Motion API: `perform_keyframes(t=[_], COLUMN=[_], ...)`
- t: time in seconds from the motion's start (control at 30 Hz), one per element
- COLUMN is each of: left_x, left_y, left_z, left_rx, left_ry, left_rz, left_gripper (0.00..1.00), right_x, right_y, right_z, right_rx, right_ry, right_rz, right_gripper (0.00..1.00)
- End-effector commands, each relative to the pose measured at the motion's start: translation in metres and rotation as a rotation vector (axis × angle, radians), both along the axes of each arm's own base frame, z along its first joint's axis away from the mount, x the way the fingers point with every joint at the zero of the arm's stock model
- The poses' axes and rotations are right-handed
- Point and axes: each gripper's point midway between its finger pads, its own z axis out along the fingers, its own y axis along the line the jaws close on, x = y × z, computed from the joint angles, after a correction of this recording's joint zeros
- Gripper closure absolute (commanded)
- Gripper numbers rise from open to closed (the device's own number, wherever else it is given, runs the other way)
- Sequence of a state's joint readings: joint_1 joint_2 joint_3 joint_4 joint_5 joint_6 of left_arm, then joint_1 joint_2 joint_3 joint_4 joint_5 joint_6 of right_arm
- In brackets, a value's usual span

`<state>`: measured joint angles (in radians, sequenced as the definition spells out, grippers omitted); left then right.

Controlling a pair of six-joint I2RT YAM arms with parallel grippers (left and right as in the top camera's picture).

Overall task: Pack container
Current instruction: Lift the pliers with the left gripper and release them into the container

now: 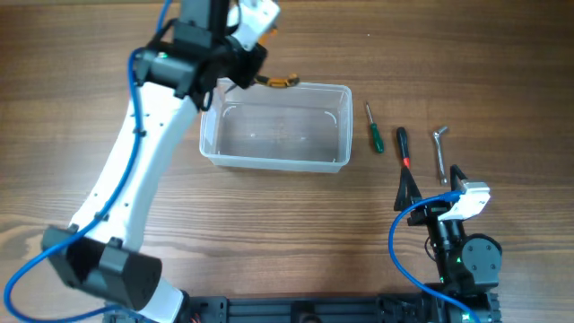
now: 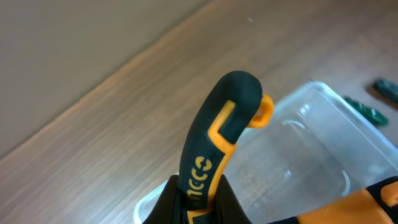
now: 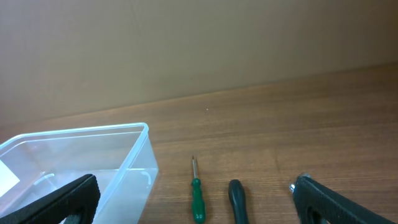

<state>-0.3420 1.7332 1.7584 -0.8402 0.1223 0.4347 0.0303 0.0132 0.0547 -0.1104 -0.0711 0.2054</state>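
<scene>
Next, my left gripper first lowers the tool (image 1: 279, 82) inward over the container's middle, to get it from the container's far rim into the container.
The container (image 1: 276, 126), a clear plastic tub, stands mid-table with nothing showing inside. My left gripper (image 1: 244, 74) hovers over its far left corner, shut on a black-and-orange handled tool (image 1: 279, 82) that sticks out above the far rim. In the left wrist view the curved handle (image 2: 219, 134) rises from between the shut fingers of the left gripper (image 2: 202, 205), with the container (image 2: 311, 155) below it. My right gripper (image 1: 432, 194) stands open near the front right, empty. In its wrist view the right gripper (image 3: 196, 190) faces the tools to the right of the container (image 3: 81, 155).
To the right of the tub lie a green screwdriver (image 1: 373, 131), a black-handled screwdriver (image 1: 404, 146) and a bent metal key (image 1: 440, 149). The green screwdriver (image 3: 198, 198) and the black-handled screwdriver (image 3: 236, 200) lie beyond the right fingers (image 3: 329, 202).
</scene>
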Motion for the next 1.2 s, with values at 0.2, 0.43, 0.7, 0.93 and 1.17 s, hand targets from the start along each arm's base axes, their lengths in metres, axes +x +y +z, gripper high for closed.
perform_keyframes(t=[0.2,0.43,0.7,0.93,1.17], left_x=[0.003,-0.025,-0.041,-0.038,-0.041], left_y=[-0.029,-0.054,-0.062,-0.048,-0.047], left_z=[-0.111,-0.159,-0.194,-0.22,-0.222], left_rx=[0.031,0.022,0.093,0.174,0.178], left_ry=[0.273,0.453,0.533,0.563,0.577], left_rz=[-0.144,-0.22,-0.238,-0.198,-0.197], left_gripper=[0.96,0.96,0.96,0.94,0.77], right_x=[-0.001,-0.001,-0.001,-0.001,-0.001], right_y=[0.003,0.003,0.003,0.003,0.003], right_z=[0.003,0.003,0.003,0.003,0.003], right_rx=[0.012,0.012,0.012,0.012,0.012], right_ry=[-0.013,-0.013,-0.013,-0.013,-0.013], right_rz=[0.013,0.013,0.013,0.013,0.013], right_gripper=[0.0,0.0,0.0,0.0,0.0])
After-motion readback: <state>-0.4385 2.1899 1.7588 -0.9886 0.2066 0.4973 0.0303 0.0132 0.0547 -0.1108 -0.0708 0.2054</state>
